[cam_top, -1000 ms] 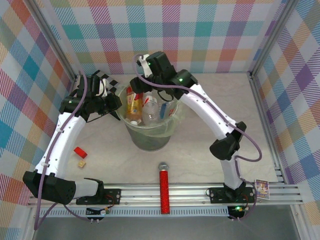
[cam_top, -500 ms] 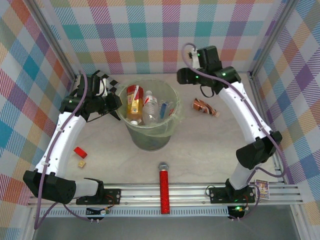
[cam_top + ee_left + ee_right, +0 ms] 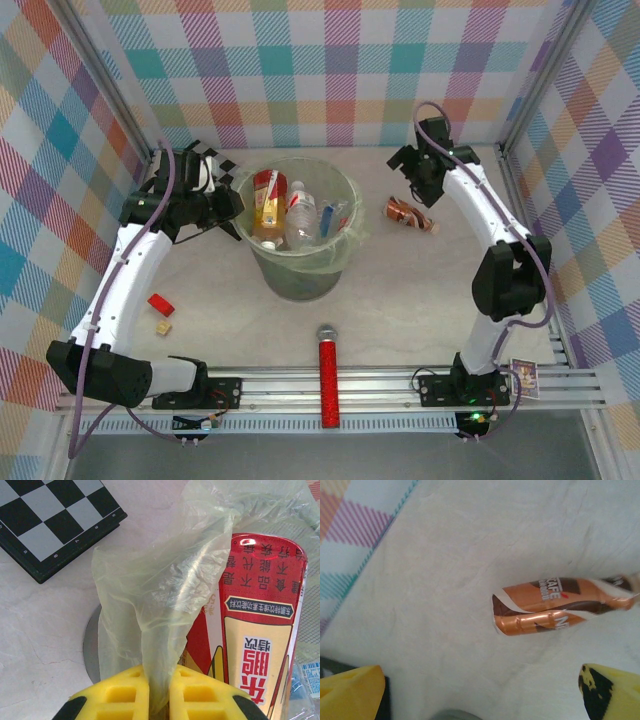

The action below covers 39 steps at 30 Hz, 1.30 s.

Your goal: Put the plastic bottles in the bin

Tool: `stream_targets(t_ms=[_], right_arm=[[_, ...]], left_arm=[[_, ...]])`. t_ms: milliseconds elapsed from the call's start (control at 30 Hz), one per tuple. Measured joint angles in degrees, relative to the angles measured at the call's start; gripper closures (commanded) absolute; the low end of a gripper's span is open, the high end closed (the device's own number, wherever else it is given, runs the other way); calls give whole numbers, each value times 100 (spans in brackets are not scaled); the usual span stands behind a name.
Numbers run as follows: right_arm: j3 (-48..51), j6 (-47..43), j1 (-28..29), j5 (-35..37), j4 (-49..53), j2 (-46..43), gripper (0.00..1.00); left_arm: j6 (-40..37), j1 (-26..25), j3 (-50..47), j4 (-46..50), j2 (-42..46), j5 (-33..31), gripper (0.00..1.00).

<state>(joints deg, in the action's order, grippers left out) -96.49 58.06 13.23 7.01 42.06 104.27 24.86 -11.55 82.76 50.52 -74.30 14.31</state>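
Observation:
Next, the right gripper descends and turns its fingers to straddle the bottle's neck-side half (image 3: 417, 219) (image 3: 582, 597), since the brown-and-orange labelled bottle lies below it, lengthwise from finger to finger.
The bin (image 3: 299, 281), pale green and translucent, stands at the table's middle back with several plastic bottles in it, among them a red-and-yellow labelled one (image 3: 267, 204) and a clear one (image 3: 300, 216). My left gripper (image 3: 231, 206) is at the bin's left rim. In the left wrist view it (image 3: 159, 696) is shut on a fold of the bin's liner (image 3: 165, 580), beside the red-labelled bottle (image 3: 260, 630). A brown-and-orange labelled bottle (image 3: 408, 214) lies on the table right of the bin. My right gripper (image 3: 415, 186) hovers just behind it, open, with the bottle (image 3: 555, 607) ahead of its jaws (image 3: 480, 690).
A black-and-grey checkerboard (image 3: 216, 160) (image 3: 55, 520) lies behind my left gripper. A red glittery microphone (image 3: 327, 378) lies at the front centre. A red block (image 3: 160, 303) and a small tan block (image 3: 163, 327) sit front left. A card (image 3: 524, 378) rests on the rail at front right.
My right arm has swung from over the bin to the right and now hangs behind the brown bottle, its jaws wider apart. The left arm has not moved.

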Motion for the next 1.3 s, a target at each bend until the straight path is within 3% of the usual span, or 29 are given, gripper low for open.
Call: stream_targets(t_ms=[267, 700, 833, 1067, 1300], right_arm=[[1484, 2151, -297, 39, -778, 22, 1], [1550, 3248, -498, -249, -1528, 857, 1], [1550, 3340, -498, -319, -1626, 1040, 9], [1622, 3427, -498, -295, -1731, 1058, 33], [1663, 3342, -498, -256, -1759, 1027, 46]], left_arm=[[-4, 0, 0, 9, 2, 2, 88], [-4, 0, -2, -2, 2, 2, 88], [-2, 0, -2, -2, 2, 2, 88], [-2, 0, -2, -2, 2, 2, 88], [-4, 0, -2, -4, 0, 2, 88]])
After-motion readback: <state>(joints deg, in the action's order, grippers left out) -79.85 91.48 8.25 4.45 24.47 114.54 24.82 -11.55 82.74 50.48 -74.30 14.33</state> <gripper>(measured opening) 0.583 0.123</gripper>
